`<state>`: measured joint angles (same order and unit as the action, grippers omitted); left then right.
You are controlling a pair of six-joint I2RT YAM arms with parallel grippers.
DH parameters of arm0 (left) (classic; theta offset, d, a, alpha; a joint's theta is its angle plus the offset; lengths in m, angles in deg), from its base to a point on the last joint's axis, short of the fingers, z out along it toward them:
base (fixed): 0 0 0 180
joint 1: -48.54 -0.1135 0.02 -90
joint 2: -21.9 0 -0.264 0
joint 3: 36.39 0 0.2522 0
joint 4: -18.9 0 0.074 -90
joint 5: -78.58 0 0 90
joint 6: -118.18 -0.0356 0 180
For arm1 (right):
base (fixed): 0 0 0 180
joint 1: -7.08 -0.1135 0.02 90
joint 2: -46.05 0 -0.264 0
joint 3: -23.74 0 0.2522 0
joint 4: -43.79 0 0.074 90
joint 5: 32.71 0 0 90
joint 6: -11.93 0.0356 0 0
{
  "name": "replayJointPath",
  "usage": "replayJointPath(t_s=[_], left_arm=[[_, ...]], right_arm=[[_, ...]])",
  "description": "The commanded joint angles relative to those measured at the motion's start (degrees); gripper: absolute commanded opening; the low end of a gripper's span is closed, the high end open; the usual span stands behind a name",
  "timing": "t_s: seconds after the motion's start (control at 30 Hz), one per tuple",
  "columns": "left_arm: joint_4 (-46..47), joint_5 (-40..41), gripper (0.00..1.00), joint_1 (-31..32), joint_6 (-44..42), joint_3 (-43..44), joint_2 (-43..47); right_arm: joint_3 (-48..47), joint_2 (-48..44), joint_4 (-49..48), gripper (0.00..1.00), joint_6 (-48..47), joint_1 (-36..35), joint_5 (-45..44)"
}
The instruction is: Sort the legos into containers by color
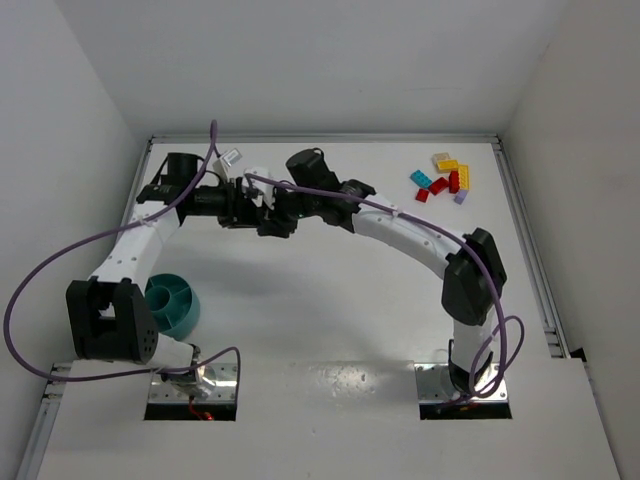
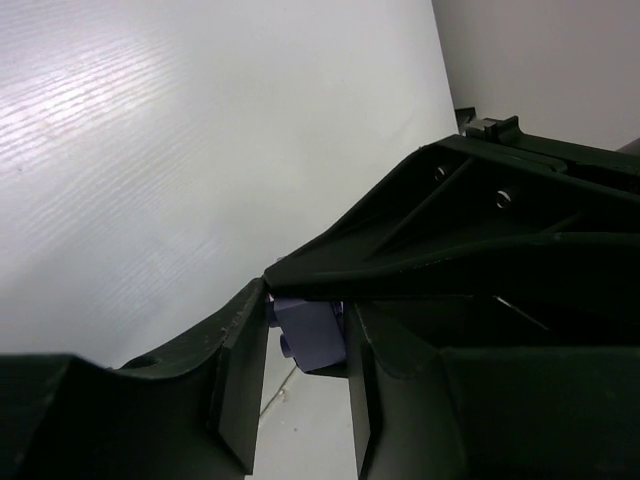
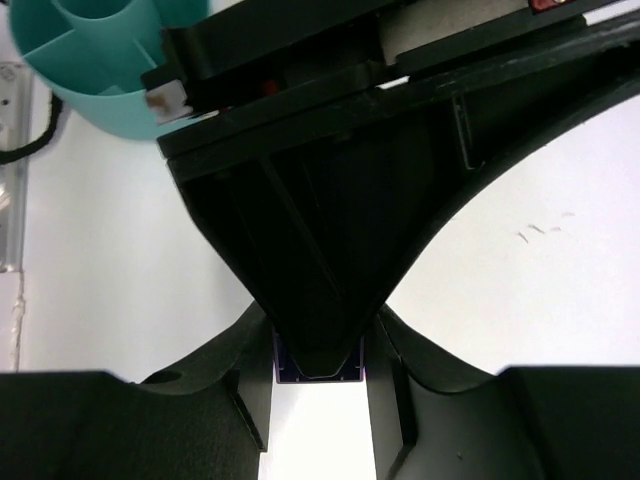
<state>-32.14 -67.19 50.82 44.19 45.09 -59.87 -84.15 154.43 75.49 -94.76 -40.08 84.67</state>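
Observation:
I need to move my left gripper back and to the left in the top view next, over the teal bowl [image 1: 172, 303], and let go of the purple brick, since the bowl's sections are open.
My two grippers meet above the table at the back left. A small purple brick [image 2: 308, 335] sits between the left gripper's [image 2: 303, 400] pads, and the right gripper's finger lies over it. In the right wrist view the left gripper's black finger mostly [image 3: 318, 372] fills the gap between the right gripper's [image 3: 318, 405] pads, and the same brick shows only as a thin sliver below it. From above, the left gripper [image 1: 250, 205] and right gripper [image 1: 272, 212] touch tip to tip and hide the brick. Several loose legos [image 1: 445, 178] in red, yellow and blue lie at the back right. The teal bowl [image 1: 172, 303] stands by the left arm's base and also shows in the right wrist view [image 3: 90, 70].
Metal base plates [image 1: 465, 385] sit at the near edge. A purple cable [image 1: 60, 255] loops off the left arm. Grey rails [image 1: 530, 250] edge the table on the right and back.

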Motion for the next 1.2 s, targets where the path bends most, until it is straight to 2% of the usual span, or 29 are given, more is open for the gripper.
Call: replayJointPath(t_s=[0.0, 0.03, 0.1, 0.13, 0.17, 0.23, 0.27, 0.37, 0.5, 0.57, 0.6, 0.73, 1.0, 1.17], left_arm=[[-2.36, 0.65, 0.27, 1.14, -2.56, 1.36, 0.92], [-2.88, 1.27, 0.25, 1.14, -3.26, 1.36, 1.61], [-3.42, 1.28, 0.18, -0.25, -4.67, 1.36, 1.62], [-3.94, 1.28, 0.16, -0.78, -5.28, 1.36, 2.14], [-4.81, 2.15, 0.13, -1.49, -5.9, 1.36, 2.15], [-7.62, 4.87, 0.08, -3.68, -8.96, 3.63, 2.15], [-9.38, 5.58, 0.08, -4.47, -10.72, 4.69, 1.28], [-15.88, 9.26, 0.05, -9.04, -17.67, 9.07, 0.48], [-19.58, 14.18, 0.01, -15.89, -22.68, 12.69, 1.09], [-22.38, 17.96, 0.0, -18.27, -27.85, 15.05, 1.8], [-26.4, 18.67, 0.0, -19.59, -33.18, 15.77, 1.8], [-35.82, 20.6, 0.0, -22.14, -43.33, 15.87, 2.32], [-35.85, 36.14, 0.0, -30.66, -44.05, 11.21, 9.26], [-31.81, 47.93, 0.0, -31.82, -41.51, 7.52, 15.58]], right_arm=[[-1.51, -0.45, -8.17, 0.07, 2.09, -0.48, -7.49], [-0.72, -1.06, -8.87, 0.1, 2.79, -0.48, -8.47], [0.17, -1.68, -9.94, 0.27, 3.32, -0.48, -11.29], [0.78, -2.46, -9.94, 0.4, 3.33, -0.48, -11.29], [1.31, -3.17, -9.94, 0.62, 3.33, -0.48, -11.29], [4.73, -6.76, -11.95, 0.73, 3.33, -0.48, -10.42], [6.05, -8.26, -11.96, 0.83, 3.33, -0.48, -8.5], [12.54, -14.5, -12.75, 0.92, 3.33, 0.75, -4.28], [16.95, -19.86, -6.17, 0.93, 2.19, 0.75, -5.48], [19.32, -21.1, -1.34, 0.93, 0.88, 1.37, -7.33], [20.99, -22.23, 1.46, 0.93, 0.26, 2.06, -8.38], [24.34, -24.52, 5.61, 0.93, -0.98, 3.12, -10.58], [24.69, -22.17, 13.08, 0.88, -0.98, 7.69, -10.68], [20.13, -18.65, 17.3, 0.87, -2.2, 10.67, -8.57]])
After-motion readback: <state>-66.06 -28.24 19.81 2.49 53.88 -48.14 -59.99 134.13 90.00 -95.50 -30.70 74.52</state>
